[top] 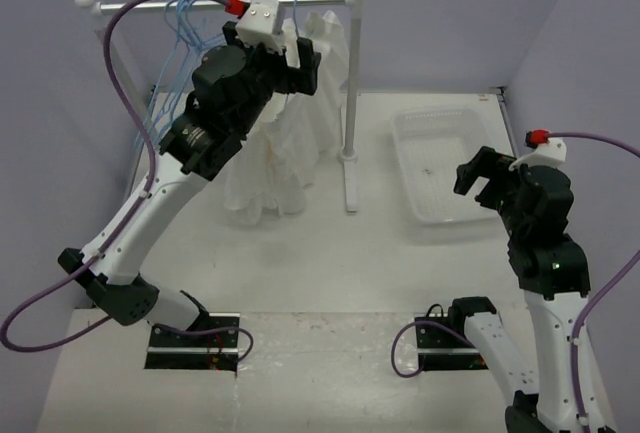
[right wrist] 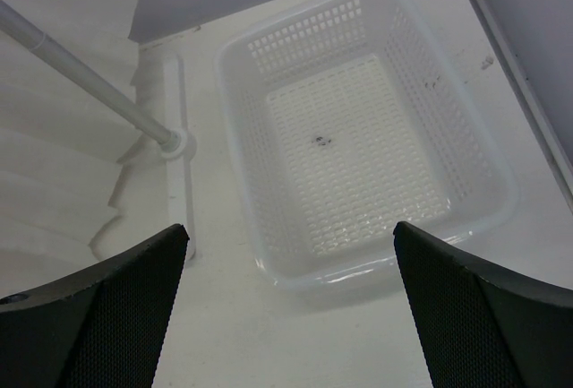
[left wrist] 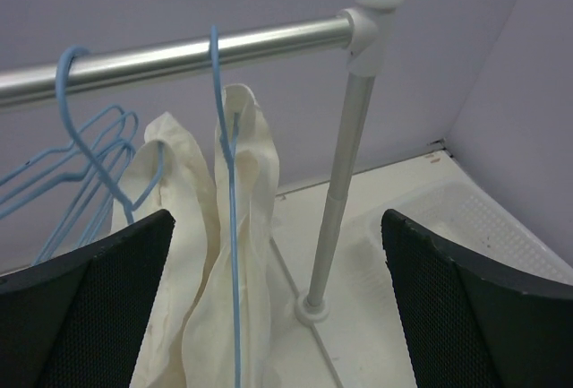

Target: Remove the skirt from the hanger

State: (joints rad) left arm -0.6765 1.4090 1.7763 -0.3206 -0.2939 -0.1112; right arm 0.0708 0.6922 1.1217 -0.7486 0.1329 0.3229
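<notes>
My left gripper will next move outward onto the hook of the skirt's blue hanger, below the rack's bar, because the hook shows between my open fingers but is beyond their ends.
The skirt (top: 324, 73) is ruffled white cloth hanging from the rail beside the rack's right post; its pleats fill the left of the right wrist view (right wrist: 54, 155). In the left wrist view it drapes (left wrist: 255, 227) over a blue hanger (left wrist: 234, 320) hooked on the rail. My left gripper (top: 305, 65) is raised to the rail, open, its jaws (left wrist: 277, 254) wide apart in front of the cloth and touching nothing. My right gripper (top: 480, 178) hovers open and empty (right wrist: 291, 245) over the near edge of the basket.
A second white garment (left wrist: 175, 182) hangs left of the skirt and reaches lower (top: 262, 188). Several empty blue hangers (top: 185, 43) crowd the rail's left end. The rack post (top: 350, 103) stands between the garments and the clear plastic basket (top: 400, 153).
</notes>
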